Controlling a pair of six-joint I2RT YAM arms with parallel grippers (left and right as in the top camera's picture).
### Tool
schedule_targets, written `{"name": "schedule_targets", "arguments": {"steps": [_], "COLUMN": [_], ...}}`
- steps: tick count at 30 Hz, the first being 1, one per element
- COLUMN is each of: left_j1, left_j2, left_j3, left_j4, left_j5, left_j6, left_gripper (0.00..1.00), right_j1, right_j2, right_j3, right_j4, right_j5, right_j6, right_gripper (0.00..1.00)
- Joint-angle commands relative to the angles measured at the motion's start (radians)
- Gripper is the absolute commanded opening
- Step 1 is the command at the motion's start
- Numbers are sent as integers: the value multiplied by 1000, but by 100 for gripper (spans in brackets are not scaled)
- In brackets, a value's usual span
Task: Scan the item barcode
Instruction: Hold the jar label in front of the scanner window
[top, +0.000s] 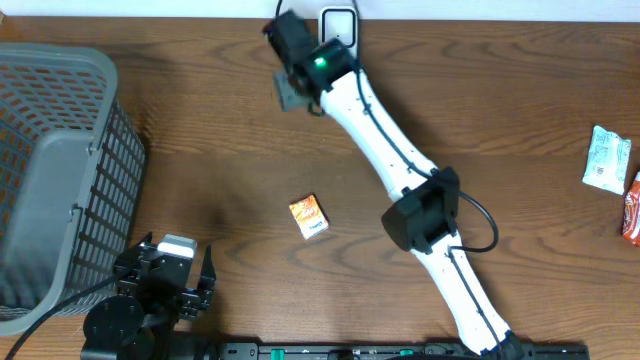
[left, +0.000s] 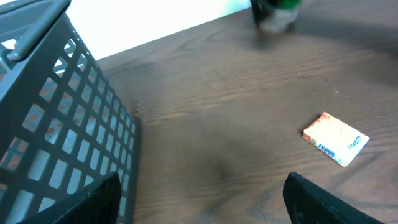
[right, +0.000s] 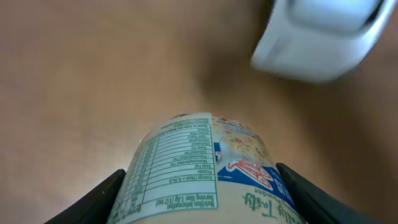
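Clear wood (top: 563, 156) lies beside the white sachet, so my right gripper should swing across to its right in the overhead view, lower and release the item there next.
My right gripper (right: 202, 194) is shut on the item (right: 186, 165), a round pale container with a nutrition panel and a blue and red logo. Its black fingers (right: 93, 202) press against both sides of it. Overhead, that gripper (top: 292, 82) holds the item (top: 289, 95) at the back of the table, just left of the white scanner (top: 338, 22). The scanner (right: 317, 37) shows blurred at the upper right of the right wrist view. No barcode shows on the item's visible face. My left gripper (top: 175, 262) rests at the front left, open (left: 202, 199) over bare wood.
A grey mesh basket (top: 60, 170) stands at the left edge, close beside the left gripper (left: 62, 124). A small orange packet (top: 309, 216) lies mid-table (left: 336, 139). A white sachet (top: 607, 158) and a red packet (top: 632, 210) lie at the right edge.
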Motion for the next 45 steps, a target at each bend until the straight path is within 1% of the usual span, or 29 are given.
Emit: {"name": "schedule_targets", "arguments": {"steps": [1,7,10,14,19,22,29,31,32,36,45], "left_j1": [4,4,4,4,4,4,4,4,4,4,4], "left_j2": [-2,-2,-2,-2,-2,-2,-2,-2,-2,-2,-2], "left_j3": [3,3,3,3,3,3,3,3,3,3,3], "left_j4": [2,2,2,2,2,2,2,2,2,2,2], "left_j5": [-8,-8,-8,-8,-8,-8,-8,-8,-8,-8,-8], "left_j6": [5,5,5,5,5,5,5,5,5,5,5], "left_gripper": [84,84,84,84,84,84,84,84,84,84,84], "right_j1": [-43,-119,-163,-215,-232,-226,-217,-217,-217,-216,-215], "right_j2": [-2,9,10,10,10,10,10,11,18,43,46], "right_j3": [-4,-97,-179,-303,-394,-437,-439,-439,-439,-439,-439], "right_j4": [145,442,609,830,993,1085,1135,1139,1151,1188,1213], "right_j5": [97,97,96,75,-3,-5,-5,0,35,74,74], "right_j6": [-54,-56,-56,-56,-56,-56,-56,-56,-56,-56,-56], "right_gripper": [56,55,53,53,52,53,52,50,49,51,49]}}
